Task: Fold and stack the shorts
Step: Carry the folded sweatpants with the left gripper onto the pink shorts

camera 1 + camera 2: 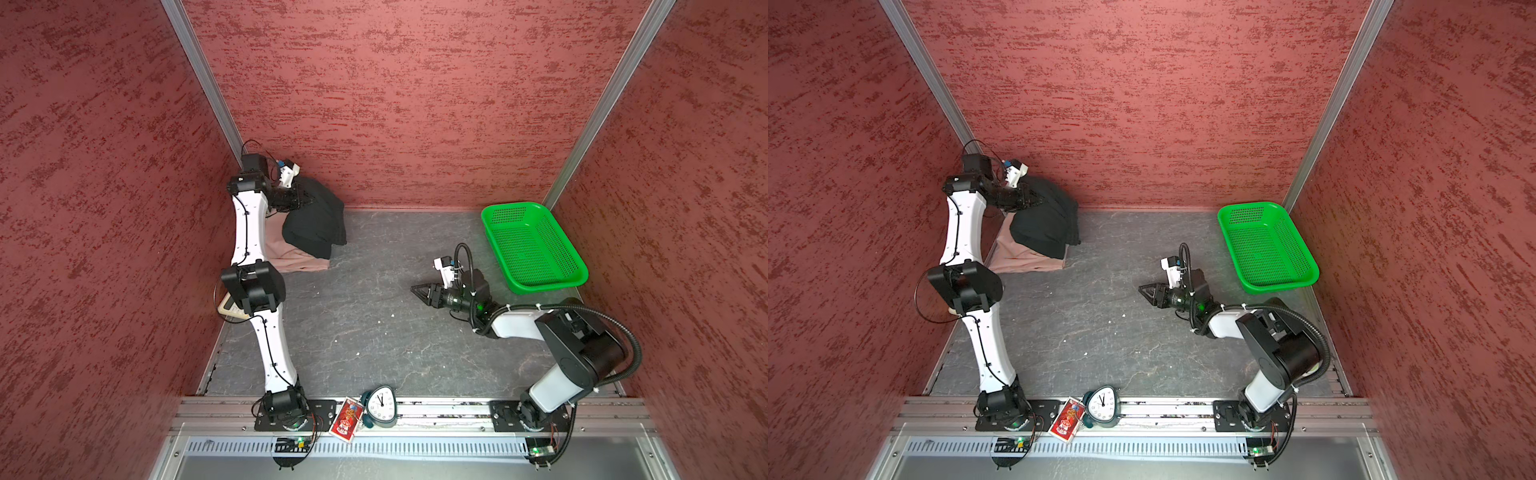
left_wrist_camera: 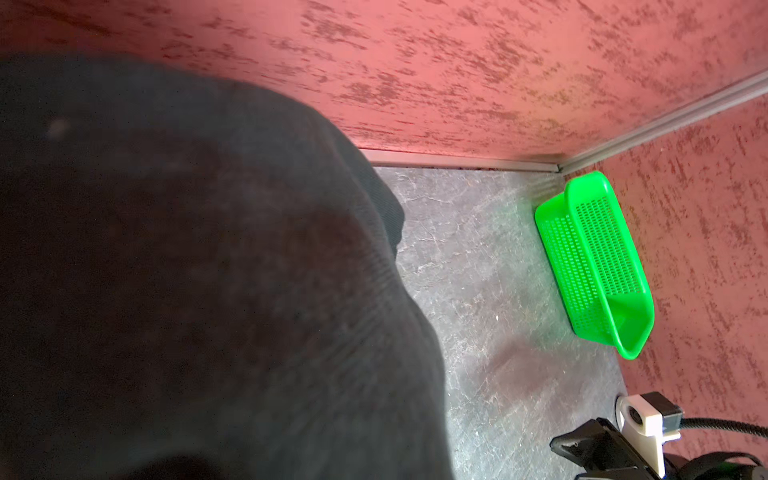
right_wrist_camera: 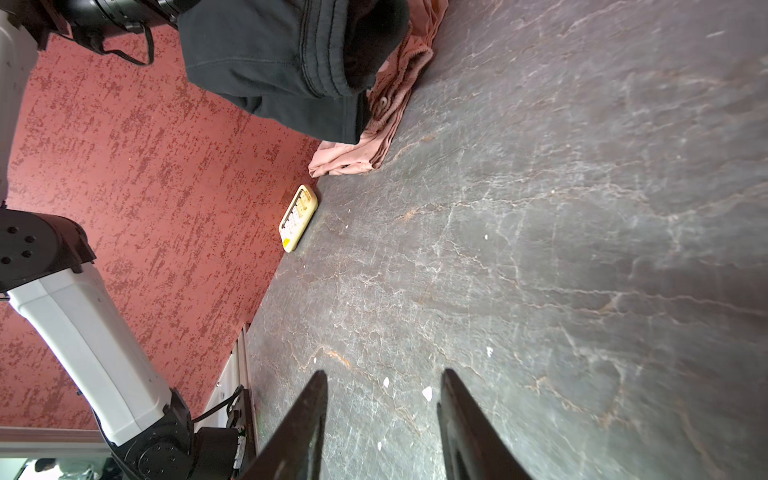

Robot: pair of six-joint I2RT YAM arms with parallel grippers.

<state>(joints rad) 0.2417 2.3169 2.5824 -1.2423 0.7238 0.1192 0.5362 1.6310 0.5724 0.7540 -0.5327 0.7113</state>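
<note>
The black shorts still hang above the folded pink shorts [image 1: 275,240]. I will next lower my left gripper toward the side and release the black shorts' upper edge over them.
The black shorts [image 1: 316,224] [image 1: 1044,226] hang bunched at the back left, lifted over the pink shorts [image 1: 291,257] [image 1: 1025,259], which lie folded on the table against the left wall. My left gripper [image 1: 305,199] [image 1: 1038,201] is shut on the black shorts' upper edge. Black cloth [image 2: 187,270] fills the left half of the left wrist view and hides the jaws. In the right wrist view the black shorts [image 3: 282,54] dangle above the pink shorts [image 3: 374,141]. My right gripper [image 1: 415,289] [image 1: 1144,289] [image 3: 384,374] hovers low over the table at the right, open, with nothing between its fingers.
A green perforated basket [image 1: 534,249] [image 1: 1266,249] [image 2: 594,257] stands in the back right corner. A small cream device [image 3: 298,218] lies by the left wall. A clock [image 1: 380,405] and a red card [image 1: 345,424] sit on the front rail. Red walls enclose three sides.
</note>
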